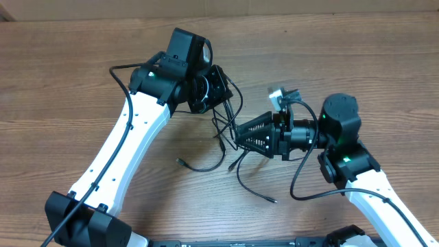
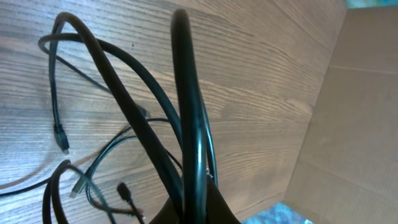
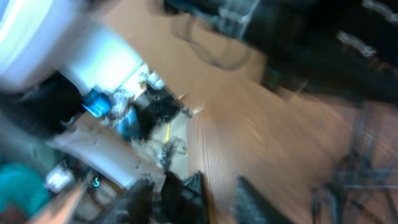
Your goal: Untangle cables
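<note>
Parts of the cables still cross, so the robot's left gripper will go up toward the left in the overhead view and let go of the cables over the wooden table between the arms.
A loose tangle of thin black cables (image 1: 230, 130) lies on the wooden table between the two arms. Free plug ends reach out at the left (image 1: 180, 162) and at the front (image 1: 273, 200). My left gripper (image 1: 221, 90) is shut on a bunch of cables (image 2: 186, 112) that rise straight out of its fingers (image 2: 214, 208). Small plugs (image 2: 62, 138) and a silver-tipped end (image 2: 74, 186) rest on the wood below them. My right gripper (image 1: 238, 137) points left at the tangle's right side. In the blurred right wrist view its fingers (image 3: 186, 199) stand apart with bare wood, the table's edge and a black thing beyond it between them.
A cardboard wall (image 2: 354, 93) runs along the table's far edge (image 1: 206, 8). The right arm's own thick wire (image 1: 302, 185) loops over the table beside it. Clutter (image 3: 137, 112) shows beyond the table's edge in the right wrist view.
</note>
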Controlling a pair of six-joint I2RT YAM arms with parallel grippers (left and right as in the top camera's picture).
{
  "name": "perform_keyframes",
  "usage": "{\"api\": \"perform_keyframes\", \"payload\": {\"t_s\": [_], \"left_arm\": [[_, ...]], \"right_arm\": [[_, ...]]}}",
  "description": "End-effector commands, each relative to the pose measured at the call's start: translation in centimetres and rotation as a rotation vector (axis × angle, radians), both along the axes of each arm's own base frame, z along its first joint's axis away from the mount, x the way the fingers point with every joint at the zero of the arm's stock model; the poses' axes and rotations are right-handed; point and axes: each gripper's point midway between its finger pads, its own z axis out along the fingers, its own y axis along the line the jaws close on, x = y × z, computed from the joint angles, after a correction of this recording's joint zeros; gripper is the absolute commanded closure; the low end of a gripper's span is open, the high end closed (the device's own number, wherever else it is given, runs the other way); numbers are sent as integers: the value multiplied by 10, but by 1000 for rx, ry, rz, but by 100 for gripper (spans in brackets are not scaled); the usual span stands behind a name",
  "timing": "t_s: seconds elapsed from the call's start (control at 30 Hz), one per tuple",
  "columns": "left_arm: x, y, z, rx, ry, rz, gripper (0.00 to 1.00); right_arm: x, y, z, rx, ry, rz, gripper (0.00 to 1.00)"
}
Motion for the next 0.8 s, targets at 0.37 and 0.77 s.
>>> {"api": "perform_keyframes", "payload": {"t_s": [0.37, 0.77], "left_arm": [[-7, -15, 22, -109, -4, -45, 96], [-5, -19, 27, -156, 22, -15, 96]], "right_arm": [[36, -19, -54, -250, -191, -176, 37], [36, -18, -67, -266, -145, -161, 65]]}}
